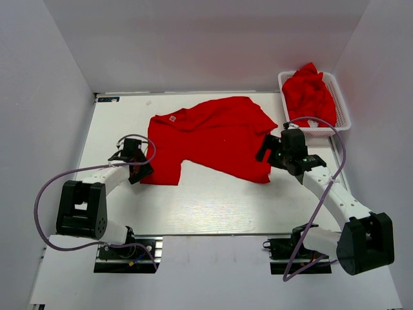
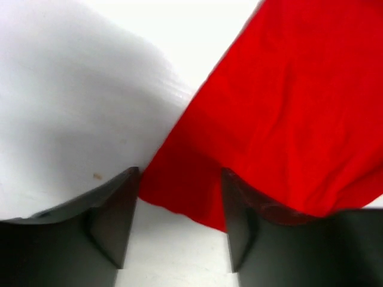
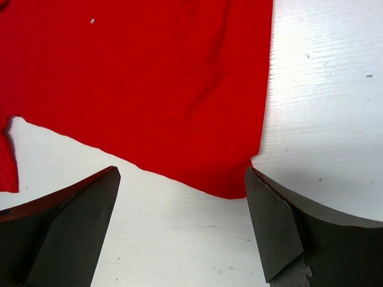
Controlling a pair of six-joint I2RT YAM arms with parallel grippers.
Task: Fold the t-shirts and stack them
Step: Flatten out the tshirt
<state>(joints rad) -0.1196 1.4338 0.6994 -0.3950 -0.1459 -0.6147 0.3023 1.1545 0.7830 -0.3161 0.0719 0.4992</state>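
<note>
The robot's right gripper will move back and down, toward the right in the wrist view, because the near hem corner (image 1: 265,178) (image 3: 237,184) lies off-center against the end of one finger.
A red t-shirt (image 1: 206,135) lies spread out but rumpled on the white table (image 1: 213,206). My left gripper (image 1: 141,166) is open at the shirt's near left corner. In the left wrist view that corner (image 2: 179,191) lies between the fingers of the left gripper (image 2: 179,209), and the right finger (image 2: 239,221) is over the cloth. My right gripper (image 1: 264,150) is open at the near right corner. In the right wrist view the shirt's hem corner (image 3: 227,182) lies just ahead of the wide-open right gripper (image 3: 179,203), near its right finger (image 3: 275,227). Neither gripper holds anything.
A white basket (image 1: 342,111) at the back right holds more crumpled red shirts (image 1: 308,95). White walls close in the table on three sides. Purple cables loop beside both arms.
</note>
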